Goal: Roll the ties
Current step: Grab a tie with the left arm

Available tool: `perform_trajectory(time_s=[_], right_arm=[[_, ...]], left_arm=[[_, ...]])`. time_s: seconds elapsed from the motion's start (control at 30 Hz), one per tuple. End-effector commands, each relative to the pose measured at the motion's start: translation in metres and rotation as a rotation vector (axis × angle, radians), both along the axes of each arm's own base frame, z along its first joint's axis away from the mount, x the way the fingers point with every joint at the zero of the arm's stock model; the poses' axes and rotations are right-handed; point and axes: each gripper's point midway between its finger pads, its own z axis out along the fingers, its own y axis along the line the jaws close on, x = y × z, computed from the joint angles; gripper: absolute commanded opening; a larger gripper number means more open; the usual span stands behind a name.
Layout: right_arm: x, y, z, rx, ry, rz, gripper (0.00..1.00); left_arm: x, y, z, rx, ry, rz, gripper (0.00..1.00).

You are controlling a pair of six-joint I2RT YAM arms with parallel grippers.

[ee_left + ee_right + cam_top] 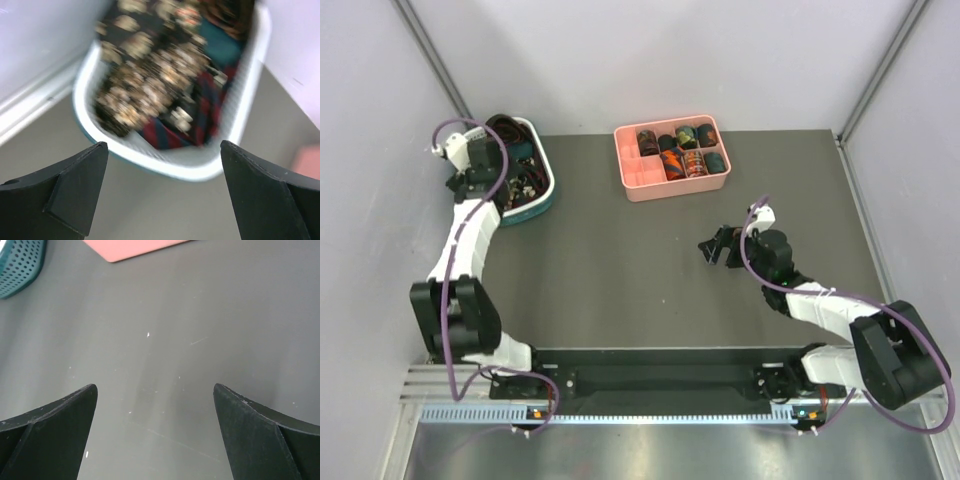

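My left gripper moves outward past the basket's near rim and down onto the dark floral tie's far part next, which lies uncovered, outward of and below the gripper's fingers.
Loose ties fill the white-and-teal basket: a dark one with a beige floral print, and a red and navy striped one under it. My left gripper is open and empty, hanging above the table just short of the basket's near rim; from above, the left gripper appears at the basket. Several rolled ties sit in the pink divided tray. My right gripper is open over bare table, and the right gripper is right of centre.
The basket stands at the back left corner against the left wall. The pink tray is at the back centre, and the basket's teal corner shows far left in the right wrist view. Enclosure walls ring the table.
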Motion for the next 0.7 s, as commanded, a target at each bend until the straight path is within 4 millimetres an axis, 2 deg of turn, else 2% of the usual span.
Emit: perform_trajectory(time_s=[0.0,0.1,0.13,0.17,0.27,0.3,0.37,0.47,0.5,0.53,0.57,0.6,0.67], right_arm=[[0.006,0.004,0.026,0.048,-0.101,0.021,1.0],[0.004,0.003,0.023,0.047,-0.1,0.015,1.0],[0.004,0.003,0.023,0.054,-0.098,0.016,1.0],[0.004,0.004,0.022,0.061,-0.096,0.015,1.0],[0.004,0.01,0.018,0.072,-0.073,0.042,1.0],[0.004,0.011,0.019,0.077,-0.07,0.046,1.0],[0.003,0.013,0.02,0.083,-0.07,0.054,1.0],[0.0,0.011,0.024,0.089,-0.08,0.051,1.0],[0.0,0.011,0.025,0.09,-0.085,0.05,1.0],[0.0,0.01,0.026,0.094,-0.088,0.044,1.0],[0.0,0.01,0.027,0.097,-0.089,0.047,1.0],[0.0,0.011,0.027,0.101,-0.085,0.049,1.0],[-0.001,0.012,0.025,0.102,-0.078,0.055,1.0]], left_arm=[[0.009,0.037,-0.011,0.001,0.07,0.12,0.98],[0.039,0.06,-0.021,0.002,0.062,0.186,0.95],[0.048,0.064,-0.046,0.005,0.121,0.2,0.93],[0.06,0.073,-0.029,0.028,0.096,0.224,0.92],[0.082,0.089,-0.032,0.101,0.155,0.262,0.93],[0.09,0.093,-0.044,0.14,0.198,0.237,0.93],[0.109,0.101,-0.032,0.197,0.176,0.219,0.94],[0.122,0.119,-0.032,0.311,0.25,0.23,0.92],[0.126,0.124,-0.051,0.34,0.312,0.212,0.9],[0.132,0.128,-0.043,0.351,0.302,0.217,0.88],[0.134,0.13,-0.051,0.362,0.329,0.207,0.81],[0.139,0.133,-0.063,0.386,0.367,0.187,0.8],[0.142,0.134,-0.075,0.399,0.398,0.172,0.79]])
